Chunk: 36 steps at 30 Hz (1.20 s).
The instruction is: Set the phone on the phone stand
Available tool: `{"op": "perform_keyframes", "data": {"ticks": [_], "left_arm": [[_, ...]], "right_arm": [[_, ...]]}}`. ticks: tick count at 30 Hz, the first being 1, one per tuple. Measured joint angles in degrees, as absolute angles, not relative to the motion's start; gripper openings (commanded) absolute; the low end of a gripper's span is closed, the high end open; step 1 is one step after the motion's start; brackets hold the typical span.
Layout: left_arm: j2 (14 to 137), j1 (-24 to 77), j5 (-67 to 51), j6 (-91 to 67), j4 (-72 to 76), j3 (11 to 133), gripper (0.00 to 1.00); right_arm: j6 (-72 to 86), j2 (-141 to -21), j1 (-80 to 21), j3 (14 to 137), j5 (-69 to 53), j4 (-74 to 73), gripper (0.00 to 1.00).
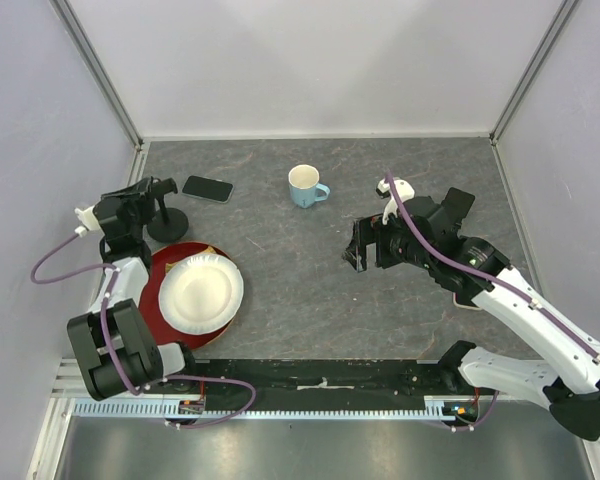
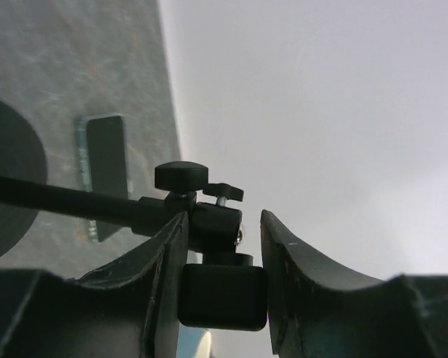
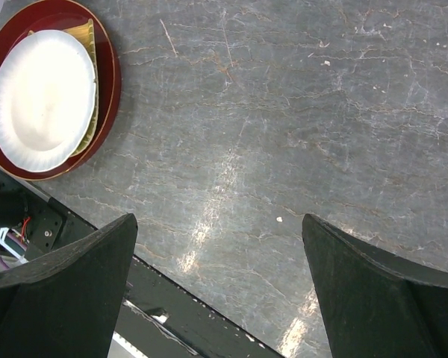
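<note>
My left gripper should carry the phone stand past the plate and release it, as the bare tabletop by the cup is to its right in the top view.
The black phone (image 1: 208, 188) lies flat on the grey table at the back left, just right of the phone stand (image 1: 167, 222), a black rod on a round base. My left gripper (image 1: 152, 190) is shut on the stand's top. In the left wrist view its fingers (image 2: 172, 239) press both sides of the phone stand's (image 2: 222, 294) square head block. The phone (image 2: 107, 153) shows beyond on the table. My right gripper (image 1: 358, 245) hovers open over the table's middle, nothing between its fingers (image 3: 82, 261).
A light blue cup (image 1: 305, 186) stands at the back centre. A red tray (image 1: 155, 300) holding a white paper plate (image 1: 200, 290) sits front left, close to the stand's base; the plate (image 3: 41, 97) also shows in the right wrist view.
</note>
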<state>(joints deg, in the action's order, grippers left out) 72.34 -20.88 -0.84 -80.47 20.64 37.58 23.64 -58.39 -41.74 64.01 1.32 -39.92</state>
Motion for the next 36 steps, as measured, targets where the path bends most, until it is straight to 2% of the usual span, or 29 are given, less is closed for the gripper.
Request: {"op": "perform_keyframes", "data": {"ticks": [7,11,19,26,36], "left_arm": [[74.15,-20.27,-11.7,-84.55,33.01,38.04,0.02],[71.96,-18.0,-15.81,-85.58,33.01,38.04,0.02],[69.21,-2.83,-24.21,-84.73,26.24,38.57,0.02],[64.77,12.99,-22.72,-84.55,24.58,31.16,0.02],[63.57,22.48,-16.1,-86.61,28.34,22.76,0.02]], "right_arm": [[24.67,-59.9,-41.74,63.96,0.86,-39.09,0.98],[25.3,-61.17,-41.74,63.51,-0.1,-37.56,0.98],[26.89,-62.61,-41.74,62.0,-1.96,-35.2,0.98],[28.67,-63.61,-41.74,60.23,-3.33,-32.56,0.98],[30.76,-64.58,-41.74,56.12,-6.44,-27.42,0.98]]}}
